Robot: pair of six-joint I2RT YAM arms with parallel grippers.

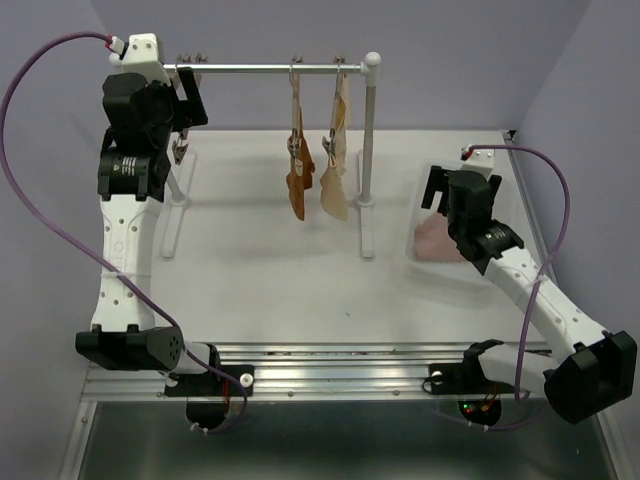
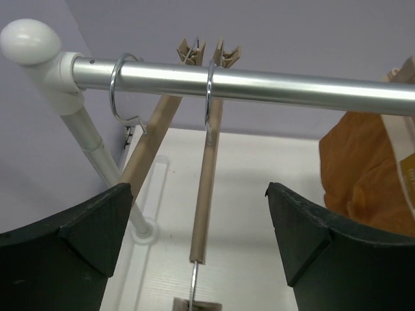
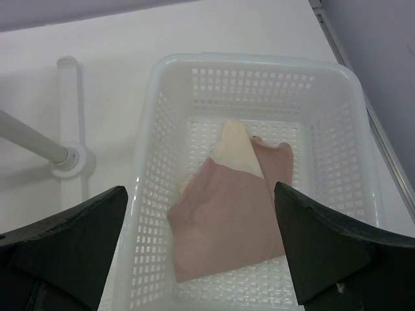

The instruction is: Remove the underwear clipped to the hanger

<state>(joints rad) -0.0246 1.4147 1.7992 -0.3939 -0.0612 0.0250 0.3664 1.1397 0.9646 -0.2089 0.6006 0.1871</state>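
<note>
The hanger between my left gripper's fingers is bare, so my left gripper will go to the right in the top view next, along the rod onto the rust-brown underwear's hanger [image 1: 296,103].
The rust-brown underwear [image 1: 297,175] and the beige underwear [image 1: 336,170] hang clipped to hangers on the metal rod [image 1: 260,68]. The pale pink underwear [image 3: 227,223] lies in the white basket [image 3: 146,194]; it also shows in the top view [image 1: 435,240]. My left gripper [image 1: 190,100] is open at the rod's left end, its jaws either side of an empty wooden hanger [image 2: 206,175] without touching it. The rust-brown underwear [image 2: 363,175] shows at the right of the left wrist view. My right gripper [image 3: 200,191] is open and empty above the basket.
A second empty hanger [image 2: 149,146] hangs further left on the rod [image 2: 272,84], near the white end post [image 2: 84,129]. The rack's right post [image 1: 370,130] stands between the hanging underwear and the basket [image 1: 420,255]. The rack's foot [image 3: 68,155] lies left of the basket.
</note>
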